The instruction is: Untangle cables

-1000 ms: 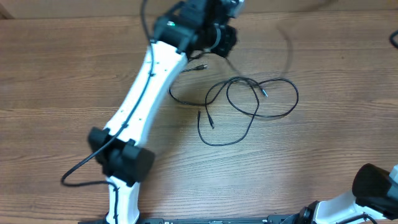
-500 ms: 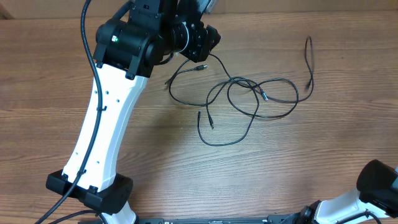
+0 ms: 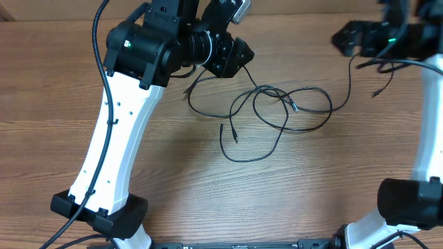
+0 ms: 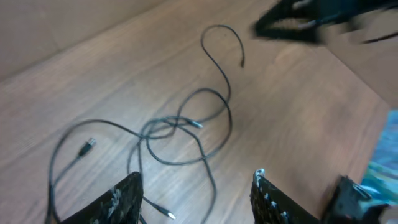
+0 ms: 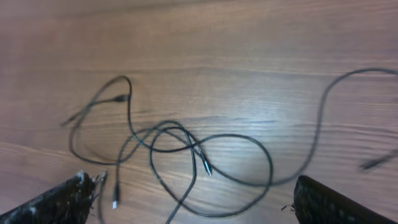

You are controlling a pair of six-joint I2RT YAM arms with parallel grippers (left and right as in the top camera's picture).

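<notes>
Several cables cross in one heap. So my right gripper moves to the left in the overhead view and down onto a piece of cable at that crossing (image 3: 261, 88) (image 5: 147, 142) next.
The cables (image 3: 277, 111) are thin black cords lying in loose, overlapping loops in the middle of the wooden table, with small plugs at their ends. One strand (image 3: 349, 76) runs from the loops toward the far right, and its plug (image 3: 377, 90) lies on the wood. My left gripper (image 3: 243, 55) hovers over the far left part of the loops. It is open, with nothing between its fingers (image 4: 118, 199), and the cables (image 4: 180, 124) lie below it. My right gripper (image 3: 340, 38) is at the far right, open wide and empty, above the cables (image 5: 186, 143).
The table (image 3: 83, 104) is bare wood around the cords. The left arm's white links (image 3: 118, 138) reach across the left half. The right arm (image 3: 429, 117) runs along the right edge. The right gripper (image 4: 298, 25) shows as a dark blur at the top of the left wrist view.
The right arm came down at the far right, and its gripper opened. The right-hand strand dropped back onto the table. The left gripper opened wider.
</notes>
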